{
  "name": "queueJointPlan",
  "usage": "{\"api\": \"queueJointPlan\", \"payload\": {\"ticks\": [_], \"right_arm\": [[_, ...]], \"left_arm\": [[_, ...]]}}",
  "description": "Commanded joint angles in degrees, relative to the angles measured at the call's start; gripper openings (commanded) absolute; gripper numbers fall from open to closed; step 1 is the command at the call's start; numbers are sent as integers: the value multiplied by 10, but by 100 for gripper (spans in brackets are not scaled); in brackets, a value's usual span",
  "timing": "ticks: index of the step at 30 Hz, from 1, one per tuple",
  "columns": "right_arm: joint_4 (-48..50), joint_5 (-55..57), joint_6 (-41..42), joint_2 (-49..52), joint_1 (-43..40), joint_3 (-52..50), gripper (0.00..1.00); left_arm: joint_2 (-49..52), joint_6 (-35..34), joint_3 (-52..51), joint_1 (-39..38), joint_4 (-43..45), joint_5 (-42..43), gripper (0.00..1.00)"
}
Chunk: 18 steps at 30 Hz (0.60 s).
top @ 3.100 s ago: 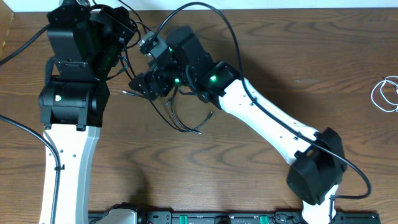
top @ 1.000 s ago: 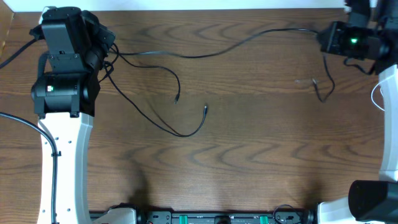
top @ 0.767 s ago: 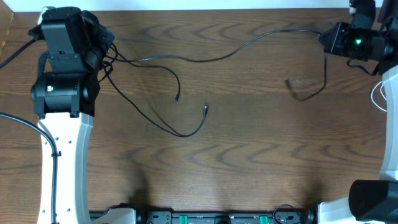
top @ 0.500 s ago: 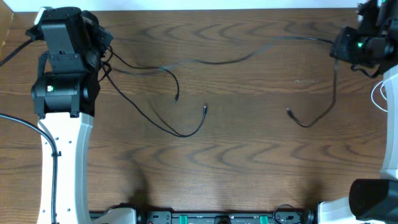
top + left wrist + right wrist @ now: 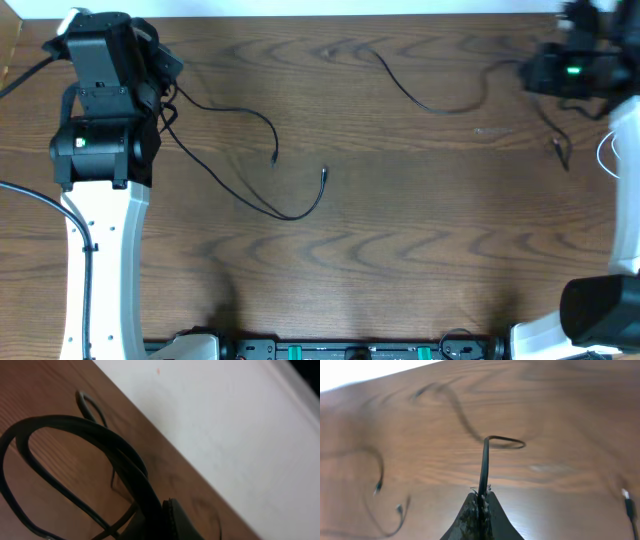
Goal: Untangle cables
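My right gripper moves toward the table's side by the white cable next and releases the black cable, as that lies to its right in the overhead view.
My left gripper at the far left is shut on a thin black cable. That cable runs out over the table, and its two plug ends lie near the middle. In the left wrist view the cable loops above the shut fingers. My right gripper at the far right is shut on another black cable. One end of that cable lies at the top middle and its tail hangs below the gripper. The right wrist view shows the cable pinched in the right gripper. A white cable lies at the right edge.
The wooden table meets a white wall along its far edge. Thick black arm wires run at the far left. A black rail lines the near edge.
The cable in my right gripper no longer reaches the left arm. Its free end now lies at the top middle, and its tail has swung right. The left arm has barely moved.
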Motion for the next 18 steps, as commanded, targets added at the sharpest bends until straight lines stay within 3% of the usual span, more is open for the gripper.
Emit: {"api": "queueJointPlan", "payload": {"ticks": [1,4,8,18], "right_arm": [[25,-5,-40,0,77,0,1],[85,31,-33,0,104,2,1],[185,127,39,-1,97,17,1],[371,294,133,-1,-28,25,1]], "left_arm": [[-1,74,0,2,-20,69,7],[0,76,0,2,-43,76,8],[2,76,0,2,-56,78,8],[2,76,0,1,-56,78,8]]}}
